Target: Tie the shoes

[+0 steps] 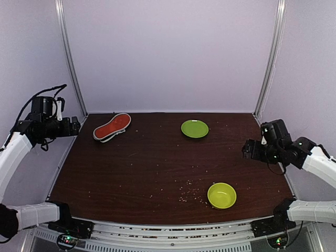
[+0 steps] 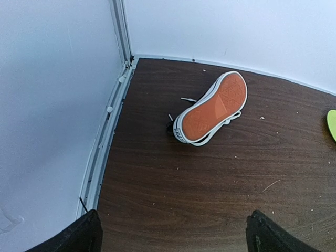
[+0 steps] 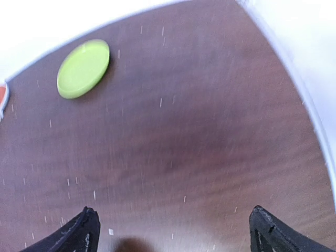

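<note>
The shoe's heel end point(image 1: 100, 135) point(image 2: 188, 130) lies nearest the open fingers, so my left gripper should next move down and to the right in the top view onto it.
The shoe point(image 1: 112, 126) lies upside down at the back left of the table, its red-orange sole up and white rim around it. In the left wrist view the shoe point(image 2: 212, 108) shows sole up, with white lace ends sticking out on its left side; the black upper is mostly hidden. My left gripper point(image 1: 73, 127) hovers left of the shoe, open and empty; its fingertips point(image 2: 84, 233) show at the bottom corners of the left wrist view. My right gripper point(image 1: 247, 150) is open and empty at the right side; its fingertips point(image 3: 84, 231) frame bare table.
A flat green plate point(image 1: 195, 128) lies at the back centre-right, also in the right wrist view point(image 3: 83, 68). A green bowl point(image 1: 221, 195) stands at the front right. Small crumbs are scattered over the dark wooden table point(image 1: 157, 168). Walls enclose the left, back and right.
</note>
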